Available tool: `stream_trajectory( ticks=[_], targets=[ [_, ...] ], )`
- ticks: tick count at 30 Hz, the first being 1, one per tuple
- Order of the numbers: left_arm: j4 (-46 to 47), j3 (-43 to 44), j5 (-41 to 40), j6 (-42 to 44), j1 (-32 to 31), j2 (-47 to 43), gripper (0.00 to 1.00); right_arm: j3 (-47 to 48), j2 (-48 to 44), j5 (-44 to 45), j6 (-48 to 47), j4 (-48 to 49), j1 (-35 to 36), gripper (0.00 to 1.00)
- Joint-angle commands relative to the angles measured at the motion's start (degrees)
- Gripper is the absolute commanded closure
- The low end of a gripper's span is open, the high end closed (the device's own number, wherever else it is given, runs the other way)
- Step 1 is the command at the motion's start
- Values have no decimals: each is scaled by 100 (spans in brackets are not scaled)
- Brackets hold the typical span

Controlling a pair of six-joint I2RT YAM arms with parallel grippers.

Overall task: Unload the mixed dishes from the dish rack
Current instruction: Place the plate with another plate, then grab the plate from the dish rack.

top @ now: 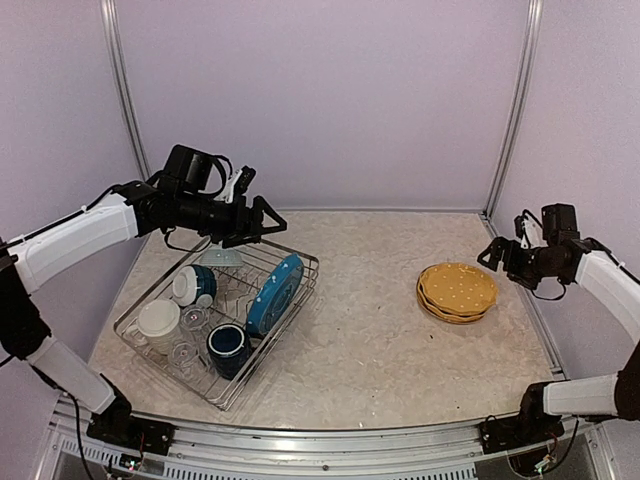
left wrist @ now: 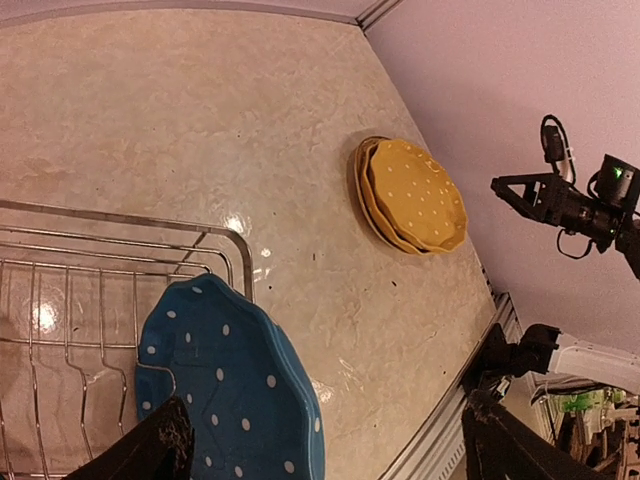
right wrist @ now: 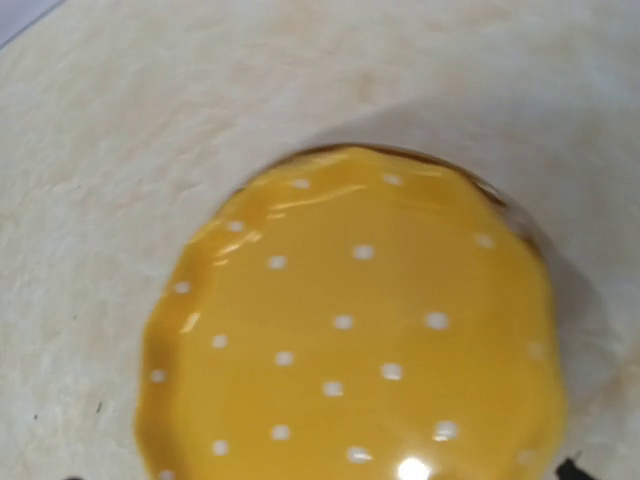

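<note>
The blue plate (left wrist: 225,390) stands upright with its upper rim (left wrist: 296,385) clear, so next my left gripper comes down toward the right in the top view to straddle it.
The dish rack (top: 280,325) stands on the left of the table. In it a blue white-dotted plate (top: 274,294) stands upright, with a navy mug (top: 228,348), a cream mug (top: 158,322), a teal and white bowl (top: 193,285) and clear glasses (top: 185,350). My left gripper (top: 268,222) is open and empty above the rack's far end. The left wrist view shows the blue plate (left wrist: 225,390) just below its spread fingers (left wrist: 160,450). Yellow dotted plates (top: 457,291) lie stacked on the right. My right gripper (top: 493,255) hovers open beside them, and the top yellow plate (right wrist: 350,330) fills its wrist view.
The back wall and side posts close in the table. A pale dish (top: 220,258) lies at the rack's far end under my left gripper. The yellow stack (left wrist: 412,195) and the right gripper (left wrist: 520,190) also show in the left wrist view.
</note>
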Motion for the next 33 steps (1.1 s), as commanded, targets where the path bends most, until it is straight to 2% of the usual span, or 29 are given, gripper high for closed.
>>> stream_trajectory(
  ticks=[1,4,8,11,16,22,33],
  targets=[
    [-493,315,-1043,-284,-420,221,11,379,-67,964,49,-353,804,0],
    [-816,492,-1731,-265,-790,394,8,522,52,1569,229,-396,1303,0],
    [-1257,777,-2354,-272,-1118,704,10,710,341,1676,396,-390,1627,0],
    [-1506,941,-2643,-247,-1275,920,15,775,506,1635,470,-311,1769,0],
    [-1738,1119,-2679,-203,-1430,1229,32,789,635,1498,571,-166,1904,0],
    [-2028,1384,-2785,20,-1493,1557,45,799,701,1463,614,-99,2014,0],
    [-2463,1691,-3439,527,-1603,1878,58,749,776,1474,615,-43,2068,0]
  ],
)
